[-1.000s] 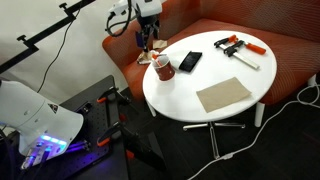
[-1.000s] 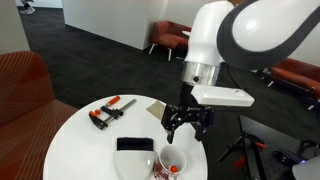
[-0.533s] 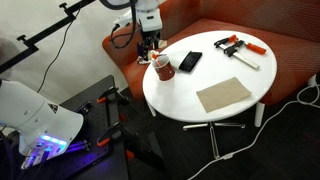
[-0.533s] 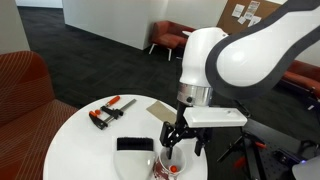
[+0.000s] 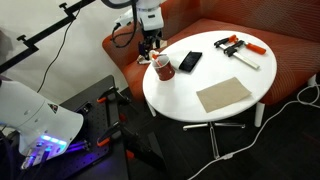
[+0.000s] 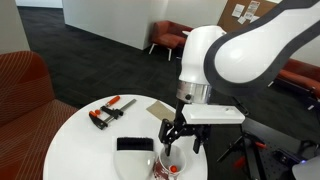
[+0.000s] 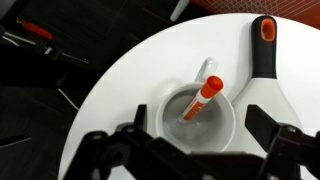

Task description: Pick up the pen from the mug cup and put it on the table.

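Note:
My gripper will move down open over the mug next, until its fingers are on both sides of the pen just below its red end [image 7: 204, 97]. That end stands up at the mug's rim.
The dark red mug [image 5: 162, 68] stands near the edge of the round white table [image 5: 215, 75]. It shows in both exterior views; in an exterior view [image 6: 168, 166] it sits at the bottom. In the wrist view the mug's white inside [image 7: 198, 112] holds the reddish pen [image 7: 204, 97], which leans against the rim by the handle. My gripper [image 7: 198, 140] is open, right above the mug, its fingers [image 7: 270, 128] on either side of the rim. It shows in both exterior views [image 5: 150, 45] [image 6: 180, 135]. It holds nothing.
A hand brush [image 5: 190, 61] lies beside the mug. An orange-handled black clamp with a pale metal rail lies at the far side, a tan square mat [image 5: 223, 95] near the front edge. The orange-red sofa [image 5: 285, 60] curves behind the table.
My gripper has come down toward the mug, but its fingers are still above the rim. In the last half second it barely moved. The pen has not moved.

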Robot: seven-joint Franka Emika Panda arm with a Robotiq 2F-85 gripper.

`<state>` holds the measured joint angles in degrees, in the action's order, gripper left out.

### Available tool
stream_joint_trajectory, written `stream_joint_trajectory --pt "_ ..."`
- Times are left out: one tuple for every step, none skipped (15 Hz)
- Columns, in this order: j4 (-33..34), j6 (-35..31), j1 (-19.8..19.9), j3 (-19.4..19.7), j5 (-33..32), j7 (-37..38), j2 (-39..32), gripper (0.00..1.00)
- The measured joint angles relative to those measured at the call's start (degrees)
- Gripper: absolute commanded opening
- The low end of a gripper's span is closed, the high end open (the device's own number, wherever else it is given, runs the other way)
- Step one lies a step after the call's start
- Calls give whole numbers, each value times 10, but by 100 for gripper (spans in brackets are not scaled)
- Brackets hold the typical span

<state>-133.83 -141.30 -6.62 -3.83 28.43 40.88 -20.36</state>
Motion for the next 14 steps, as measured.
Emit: stream_joint_trajectory --pt "2 0 1 1 0 0 -1 100" --pt "4 0 3 2 0 0 -2 98" --pt "7 0 4 3 0 0 -4 90" --pt "9 0 6 3 0 0 -6 86" --pt "11 0 7 3 0 0 -9 81" --pt "14 0 9 3 0 0 -13 71" --pt "16 0 10 3 0 0 -17 71" --pt "18 0 10 3 0 0 -21 63" --pt "20 0 11 3 0 0 -24 57" --pt "23 1 11 3 0 0 -29 54" --pt "25 1 11 4 1 0 -33 52" --pt "27 1 12 4 1 0 -37 54" --pt "29 1 12 4 4 0 -42 56" --pt "30 2 13 4 9 0 -46 56"
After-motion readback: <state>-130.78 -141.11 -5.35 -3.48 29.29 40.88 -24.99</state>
